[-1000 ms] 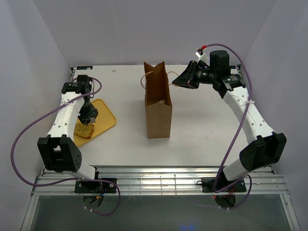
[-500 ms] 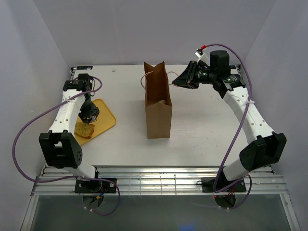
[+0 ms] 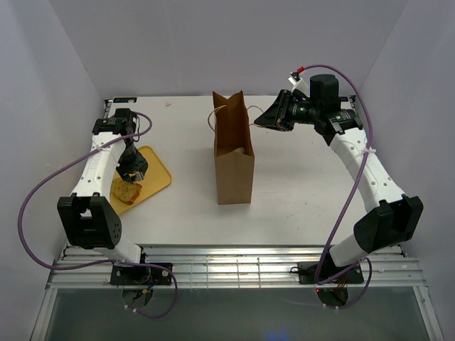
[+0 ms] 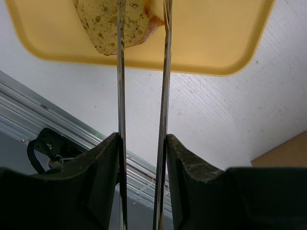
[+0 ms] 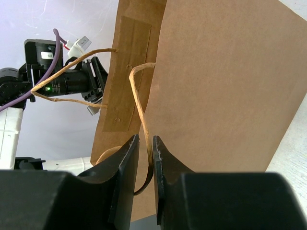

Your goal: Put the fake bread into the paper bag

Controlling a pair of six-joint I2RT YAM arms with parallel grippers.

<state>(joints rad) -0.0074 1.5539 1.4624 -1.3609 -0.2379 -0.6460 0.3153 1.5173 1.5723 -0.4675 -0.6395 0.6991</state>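
The left gripper lowers slightly over the tray next and squeezes the handle end of the tongs, since the tongs' blades stand apart around the slice's browned edge.
A yellowish fake bread slice lies on the flat yellow tray at the left. My left gripper hovers over it, open, with a pair of thin metal tongs between its fingers. The tongs' two blades reach down to either side of the slice's right part. The brown paper bag stands upright in the middle of the table. My right gripper is beside the bag's top, shut on one looped handle.
The bag's other handle loops out on its left side. The table's near edge and a metal rail lie just below the tray. White walls close in the table on three sides.
The left wrist has shifted slightly away from the near edge above the tray. The bread slice still lies on the tray. The right arm and the bag have not moved.
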